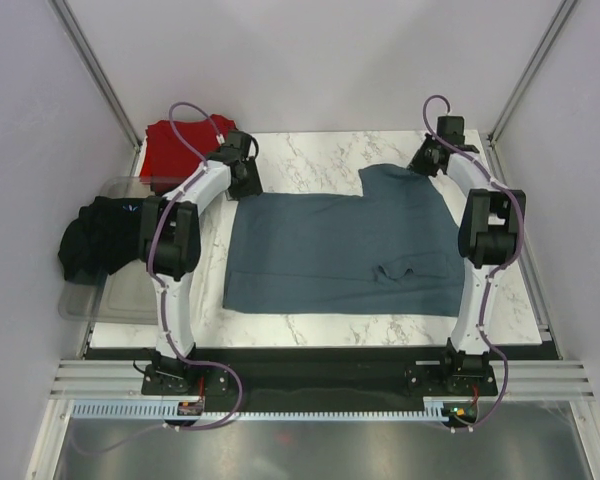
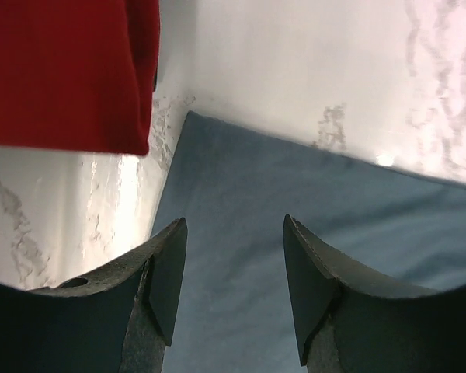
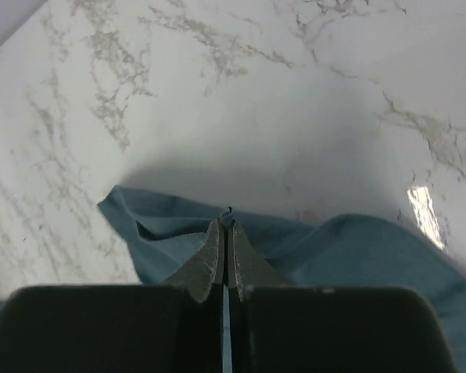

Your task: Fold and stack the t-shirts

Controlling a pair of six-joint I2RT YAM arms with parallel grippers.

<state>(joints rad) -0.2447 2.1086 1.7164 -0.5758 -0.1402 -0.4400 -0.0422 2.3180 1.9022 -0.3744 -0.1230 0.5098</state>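
I should lower my left gripper onto the blue-grey t-shirt's far edge (image 1: pixel 266 196) beside its corner near the red t-shirt (image 1: pixel 180 145), because that edge is below my gripper's open fingers.
A slate blue-grey t-shirt (image 1: pixel 345 245) lies spread over the marble table. At its far right corner my right gripper (image 1: pixel 427 160) is shut on a pinched edge of the cloth (image 3: pixel 171 233), the fabric bunched up around the closed jaws of the gripper (image 3: pixel 225 225). Over the shirt's far left corner (image 2: pixel 241 194) my left gripper (image 2: pixel 234 233) hovers open, nothing between its fingers; from above it shows left (image 1: pixel 243 180) of centre. A red t-shirt (image 1: pixel 180 145) lies at the back left, and a black t-shirt (image 1: pixel 95 240) sits on the left.
A clear grey plastic tray (image 1: pixel 110 300) stands at the table's left edge, under the black t-shirt. Bare marble (image 1: pixel 310 155) shows behind the blue-grey shirt. Frame posts and grey walls close in the sides.
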